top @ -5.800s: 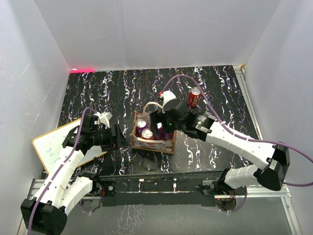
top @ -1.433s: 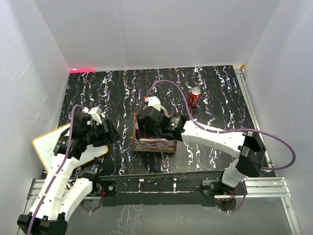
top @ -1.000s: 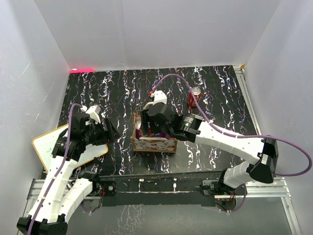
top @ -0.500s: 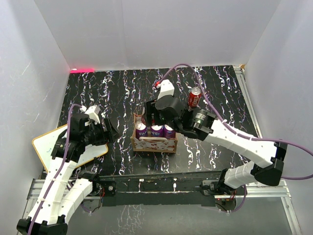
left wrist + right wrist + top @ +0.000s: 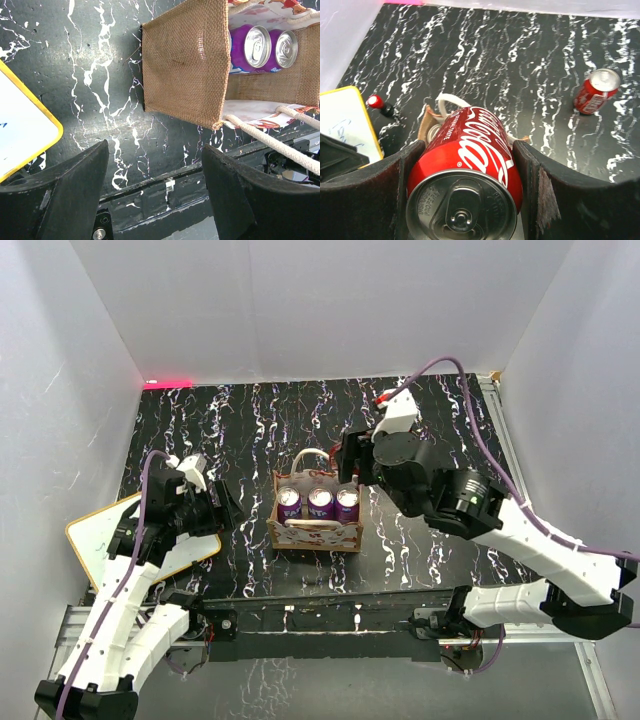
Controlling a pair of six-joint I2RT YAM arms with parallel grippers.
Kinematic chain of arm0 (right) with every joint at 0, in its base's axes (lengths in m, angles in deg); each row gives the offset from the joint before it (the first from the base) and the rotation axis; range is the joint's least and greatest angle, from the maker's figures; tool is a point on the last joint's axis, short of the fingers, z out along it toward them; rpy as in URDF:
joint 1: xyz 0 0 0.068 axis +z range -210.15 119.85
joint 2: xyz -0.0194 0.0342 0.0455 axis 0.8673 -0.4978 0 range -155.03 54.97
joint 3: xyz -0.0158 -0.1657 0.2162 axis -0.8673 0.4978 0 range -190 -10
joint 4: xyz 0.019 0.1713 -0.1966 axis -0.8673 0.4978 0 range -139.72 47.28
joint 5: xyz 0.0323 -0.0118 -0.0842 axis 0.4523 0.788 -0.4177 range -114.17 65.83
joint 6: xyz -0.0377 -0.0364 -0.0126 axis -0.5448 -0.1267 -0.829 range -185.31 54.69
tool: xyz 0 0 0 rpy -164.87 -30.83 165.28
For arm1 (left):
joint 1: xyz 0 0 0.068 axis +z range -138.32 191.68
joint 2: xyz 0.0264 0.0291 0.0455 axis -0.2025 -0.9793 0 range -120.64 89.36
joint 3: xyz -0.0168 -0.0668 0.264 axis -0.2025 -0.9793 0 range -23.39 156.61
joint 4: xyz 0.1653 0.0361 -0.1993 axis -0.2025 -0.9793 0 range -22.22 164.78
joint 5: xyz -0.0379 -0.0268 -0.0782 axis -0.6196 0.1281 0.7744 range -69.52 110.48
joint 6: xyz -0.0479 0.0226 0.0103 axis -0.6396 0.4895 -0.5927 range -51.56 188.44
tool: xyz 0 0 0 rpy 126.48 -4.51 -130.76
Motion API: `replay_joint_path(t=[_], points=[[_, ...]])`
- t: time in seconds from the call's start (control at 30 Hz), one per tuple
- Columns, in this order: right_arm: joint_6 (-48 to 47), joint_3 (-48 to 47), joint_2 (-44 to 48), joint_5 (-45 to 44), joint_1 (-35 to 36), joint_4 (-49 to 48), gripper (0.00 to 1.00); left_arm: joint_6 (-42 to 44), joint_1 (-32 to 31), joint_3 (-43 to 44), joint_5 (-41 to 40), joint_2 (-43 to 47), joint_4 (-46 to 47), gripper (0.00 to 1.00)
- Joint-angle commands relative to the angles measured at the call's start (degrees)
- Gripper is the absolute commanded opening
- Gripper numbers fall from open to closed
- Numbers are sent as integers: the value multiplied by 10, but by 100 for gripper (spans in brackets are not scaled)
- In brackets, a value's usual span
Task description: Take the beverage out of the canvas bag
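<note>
I will swing my right gripper across, lower it and release, because the bare tabletop [image 5: 627, 122] beside the second red can is below my right gripper and to its right in the top view.
The canvas bag [image 5: 312, 536] stands at the table's middle, its rope handles [image 5: 310, 455] up and three purple cans [image 5: 320, 502] upright inside. A red Coca-Cola can [image 5: 470, 145] hangs above and behind the bag, held between the fingers of my right gripper [image 5: 467, 152], which is shut on its sides. In the top view the right gripper [image 5: 348, 455] is lifted at the bag's back right corner. My left gripper [image 5: 155, 160] is open and empty just left of the bag's burlap side [image 5: 185, 65], not touching it. In the left wrist view, two purple cans [image 5: 256, 46] show inside.
A second red can [image 5: 594, 91] stands on the black marbled table at the back right. A white board with a yellow rim [image 5: 95, 535] lies at the front left under the left arm. A red-capped marker [image 5: 377, 103] lies beside it. White walls enclose the table.
The right gripper came up out of the bag with the red can and moved back and to the right. The three purple cans in the bag are now uncovered. The left arm moved slightly up and away from the bag.
</note>
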Motion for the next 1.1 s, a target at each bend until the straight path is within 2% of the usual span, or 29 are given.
replay_joint_path(t=[0.0, 0.3, 0.43, 0.53, 0.63, 0.77, 0.87, 1.07], points=[[-15, -28, 39, -86, -1, -23, 7, -2, -3, 15, -5, -3, 7, 73], [34, 110, 100, -195, -4, 69, 7, -5, -3, 11, -9, 4, 8, 73], [69, 169, 94, -201, -49, 79, 7, -5, -2, 10, -7, 4, 10, 73], [23, 216, 87, -118, -148, 2, 7, -5, -2, 8, -6, 4, 13, 73], [-24, 261, 62, 19, -282, -92, 7, -5, -3, 9, -7, 4, 13, 73], [-36, 241, -22, 165, -451, -124, 7, -4, -3, 7, -9, 7, 13, 73], [-44, 200, -96, 217, -516, -127, 7, -6, -3, 7, -15, 11, 12, 73], [-60, 136, -198, 236, -560, -168, 7, -9, -1, 4, -16, 16, 14, 73]])
